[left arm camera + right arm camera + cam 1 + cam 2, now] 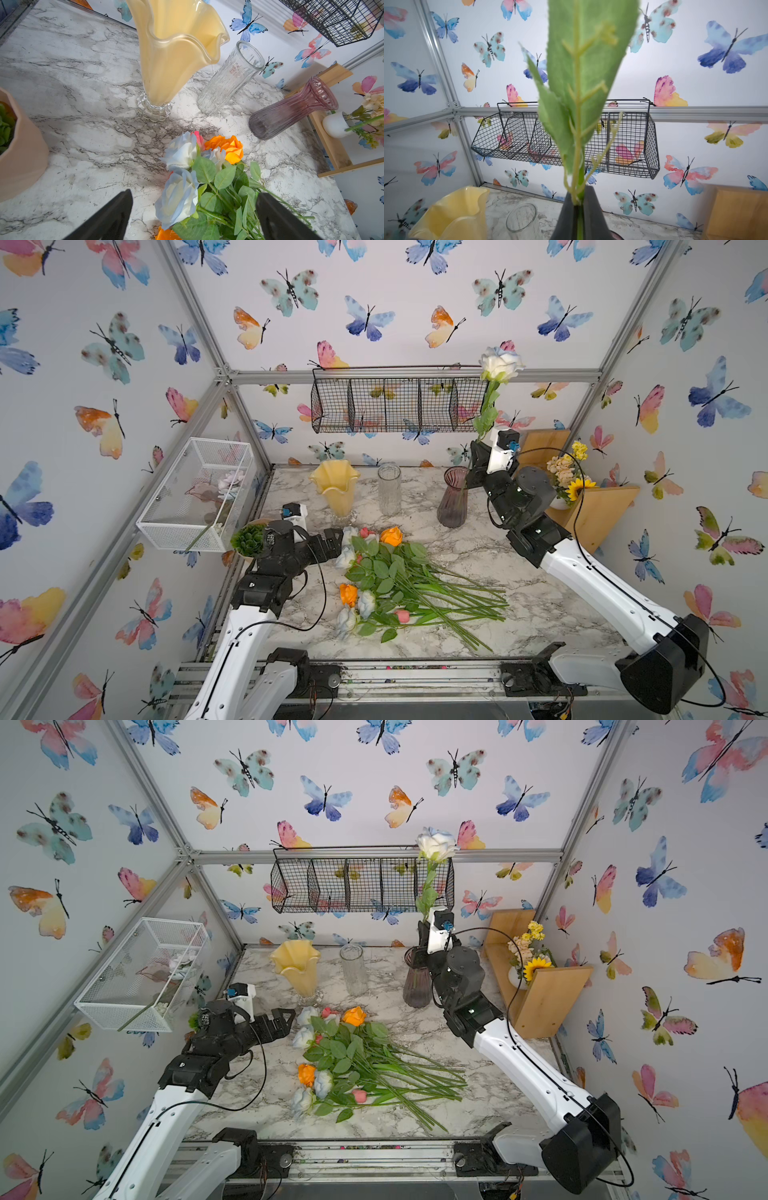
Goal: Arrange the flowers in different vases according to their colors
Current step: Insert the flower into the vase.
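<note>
My right gripper is higher than the purple vase's opening (456,472) (616,236) but still short of it, and will next move the upright rose outward and lower it, so that its stem goes inside, and release it.
A pile of flowers (390,585) (345,1065) lies on the marble table with white-blue, orange and pink blooms toward the left arm. My left gripper (338,543) (194,195) is open, its fingers hovering short of the white-blue roses (178,197) at the pile's edge. My right gripper (480,443) (578,199) is raised and shut on the stem of an upright white rose (500,362) (436,842). The stem's lower end hangs by the purple vase (453,497) (291,108); whether it is inside I cannot tell. The yellow vase (334,489) (172,62) and clear vase (389,489) (232,76) stand empty.
A succulent in a tan pot (248,539) (20,145) sits beside the left arm. A white mesh basket (199,493) hangs on the left wall and a black wire basket (395,404) on the back wall. A wooden shelf (594,510) at the right holds a sunflower bouquet (569,477).
</note>
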`<state>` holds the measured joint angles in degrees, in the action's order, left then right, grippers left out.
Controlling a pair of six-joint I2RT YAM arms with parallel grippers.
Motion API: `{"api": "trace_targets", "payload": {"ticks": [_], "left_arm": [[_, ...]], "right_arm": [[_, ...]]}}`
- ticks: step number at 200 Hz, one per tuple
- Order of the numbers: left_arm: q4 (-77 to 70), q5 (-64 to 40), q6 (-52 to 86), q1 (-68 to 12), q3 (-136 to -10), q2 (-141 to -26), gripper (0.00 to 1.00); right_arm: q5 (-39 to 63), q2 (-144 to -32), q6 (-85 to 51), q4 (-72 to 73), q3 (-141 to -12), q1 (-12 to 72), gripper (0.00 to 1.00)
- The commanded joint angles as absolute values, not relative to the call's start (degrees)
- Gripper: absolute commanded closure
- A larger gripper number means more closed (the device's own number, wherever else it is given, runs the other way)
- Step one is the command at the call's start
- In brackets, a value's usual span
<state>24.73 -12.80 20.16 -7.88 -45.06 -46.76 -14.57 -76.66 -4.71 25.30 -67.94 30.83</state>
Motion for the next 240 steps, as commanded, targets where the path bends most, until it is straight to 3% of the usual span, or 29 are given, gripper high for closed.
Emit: {"api": "trace_targets", "payload": {"ticks": [1, 41, 90, 240], "left_arm": [[24.9, -14.3, 19.6, -8.0, -44.3, -46.5, 0.01], [24.7, -15.2, 19.5, -8.0, -44.2, -46.5, 0.01], [24.5, -15.7, 19.5, -8.0, -44.2, -46.6, 0.01], [24.4, -15.6, 19.5, -8.3, -44.2, -46.6, 0.00]], "right_arm": [[-15.6, -79.1, -7.1, 33.9, -70.2, 29.0, 0.98], [-12.2, -83.6, -11.4, 38.3, -72.3, 23.6, 0.98], [-11.9, -88.3, -10.1, 39.9, -75.8, 22.8, 0.98], [-11.7, -93.2, -13.0, 45.0, -62.0, 22.3, 0.95]]}}
